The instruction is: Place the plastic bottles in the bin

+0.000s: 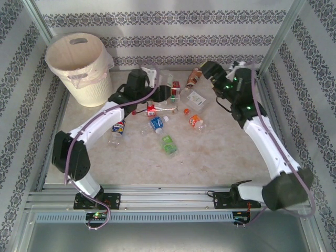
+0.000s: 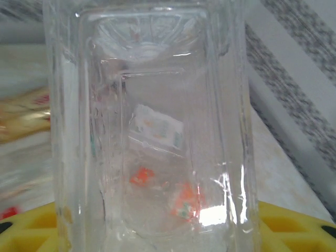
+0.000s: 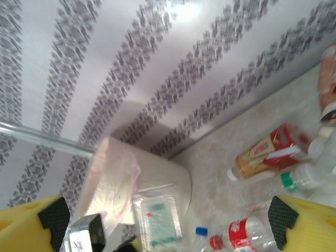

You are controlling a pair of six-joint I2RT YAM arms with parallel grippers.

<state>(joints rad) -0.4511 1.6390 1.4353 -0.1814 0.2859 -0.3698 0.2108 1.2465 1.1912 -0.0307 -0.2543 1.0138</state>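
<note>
I need to lift the clear square bottle up and outward with my left gripper, then bring it over the bin's opening (image 1: pixel 76 53) and let it go, because the bin's rim is well above the tabletop.
My left gripper (image 1: pixel 156 80) is at the back of the table, shut on a clear square plastic bottle (image 2: pixel 152 131) that stands between its yellow fingers (image 2: pixel 294 228) and covers most of the left wrist view. My right gripper (image 1: pixel 209 70) hovers at the back right, open, with nothing between its black pads (image 3: pixel 278 223). The cream-white bin (image 1: pixel 79 68) stands in the back left corner and appears with its liner in the right wrist view (image 3: pixel 157 173). Loose bottles lie mid-table: red label (image 1: pixel 151 110), blue label (image 1: pixel 156 123), orange (image 1: pixel 195 121), green (image 1: pixel 168 145).
Another blue-label bottle (image 1: pixel 118 128) lies beside my left forearm. A brown bottle (image 1: pixel 194 77) and a flat clear one (image 1: pixel 195 98) lie near the right gripper. Patterned walls and metal posts enclose the table; only the front strip of the tabletop (image 1: pixel 210 163) is bare.
</note>
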